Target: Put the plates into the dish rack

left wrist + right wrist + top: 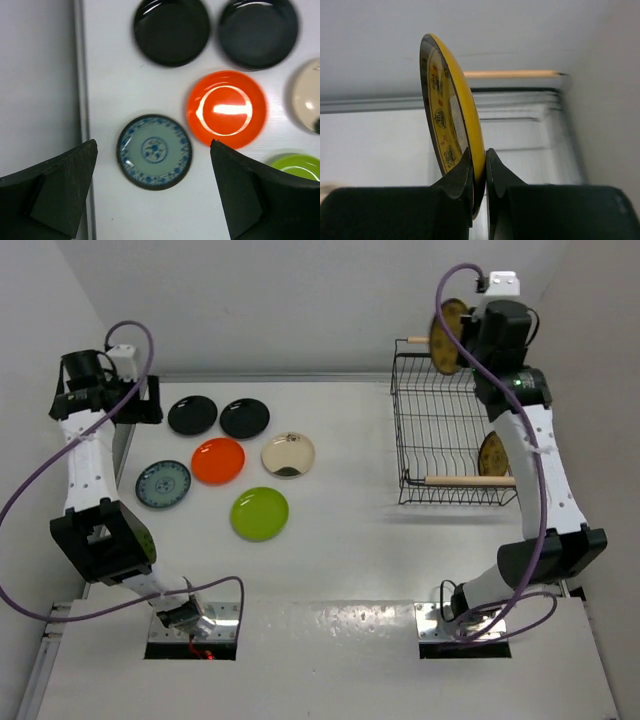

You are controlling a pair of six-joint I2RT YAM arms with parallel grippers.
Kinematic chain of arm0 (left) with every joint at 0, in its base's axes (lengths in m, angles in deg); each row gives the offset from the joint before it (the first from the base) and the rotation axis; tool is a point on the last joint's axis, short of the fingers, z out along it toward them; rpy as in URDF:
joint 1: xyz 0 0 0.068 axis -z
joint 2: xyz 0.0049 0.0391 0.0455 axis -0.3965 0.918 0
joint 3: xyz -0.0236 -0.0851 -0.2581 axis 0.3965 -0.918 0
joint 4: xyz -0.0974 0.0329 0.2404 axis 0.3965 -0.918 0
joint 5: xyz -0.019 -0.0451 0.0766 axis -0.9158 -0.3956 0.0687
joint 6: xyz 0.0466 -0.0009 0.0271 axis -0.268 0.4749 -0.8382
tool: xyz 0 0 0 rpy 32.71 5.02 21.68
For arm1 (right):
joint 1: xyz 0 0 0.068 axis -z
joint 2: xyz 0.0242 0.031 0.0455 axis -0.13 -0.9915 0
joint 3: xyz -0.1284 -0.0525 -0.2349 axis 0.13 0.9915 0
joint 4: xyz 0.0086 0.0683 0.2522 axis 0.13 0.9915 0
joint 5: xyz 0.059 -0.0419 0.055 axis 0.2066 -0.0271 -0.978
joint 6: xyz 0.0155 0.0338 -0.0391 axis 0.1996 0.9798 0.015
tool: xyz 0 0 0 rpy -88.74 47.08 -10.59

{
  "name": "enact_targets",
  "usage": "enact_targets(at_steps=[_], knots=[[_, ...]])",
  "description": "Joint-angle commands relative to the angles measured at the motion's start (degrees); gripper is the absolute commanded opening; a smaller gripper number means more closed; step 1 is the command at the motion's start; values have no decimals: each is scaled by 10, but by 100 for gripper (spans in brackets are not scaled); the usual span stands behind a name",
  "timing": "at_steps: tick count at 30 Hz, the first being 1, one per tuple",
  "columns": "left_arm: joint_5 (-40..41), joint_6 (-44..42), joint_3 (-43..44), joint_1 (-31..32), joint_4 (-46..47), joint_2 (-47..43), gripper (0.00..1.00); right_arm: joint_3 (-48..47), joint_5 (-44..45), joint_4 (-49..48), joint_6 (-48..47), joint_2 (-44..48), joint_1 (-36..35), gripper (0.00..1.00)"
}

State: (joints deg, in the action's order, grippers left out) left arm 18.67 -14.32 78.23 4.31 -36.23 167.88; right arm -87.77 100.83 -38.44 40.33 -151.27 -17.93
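Note:
My right gripper goes back and down next, tilting downward, and sets the held plate beside the standing brown-gold plate, where the wire slots are empty.
Six plates lie flat on the table's left half: two black (192, 415) (245, 418), orange-red (218, 460), cream (288, 455), blue-grey patterned (163, 484) and lime green (260, 513). My left gripper (147, 400) hovers open high above them; in its wrist view the blue-grey plate (154, 159) lies below the left gripper (154, 143), the orange-red plate (226, 109) to its right. My right gripper (470, 340) is shut on the rim of a brown-gold plate (450, 337), held on edge over the dish rack's (440, 430) far end. A second brown-gold plate (492, 453) stands in the rack.
The rack's far wooden handle (512, 74) shows behind the held plate (445, 115) and right gripper (479, 157). A raised table edge strip (80, 75) runs left of the plates. Walls enclose the table at the back and both sides.

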Motion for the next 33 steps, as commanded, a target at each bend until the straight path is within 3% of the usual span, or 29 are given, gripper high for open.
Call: enact_targets(at_steps=[1,5,11,20,26,33], knots=[[27,29,-40,-51,20,-14,100,-12,130,150,-119,-37,58,0],[138,7,-124,-62,26,7,100,59,194,137,-157,-60,94,0],[222,-17,-196,-81,71,26,99,93,237,130,-178,-111,125,0],[210,-29,-233,-125,77,60,99,157,271,107,-196,-146,130,0],[210,-41,-244,-130,88,60,99,165,218,156,-142,-148,145,0],[198,-41,-244,-130,88,71,99,176,184,148,-126,-98,151,0]])
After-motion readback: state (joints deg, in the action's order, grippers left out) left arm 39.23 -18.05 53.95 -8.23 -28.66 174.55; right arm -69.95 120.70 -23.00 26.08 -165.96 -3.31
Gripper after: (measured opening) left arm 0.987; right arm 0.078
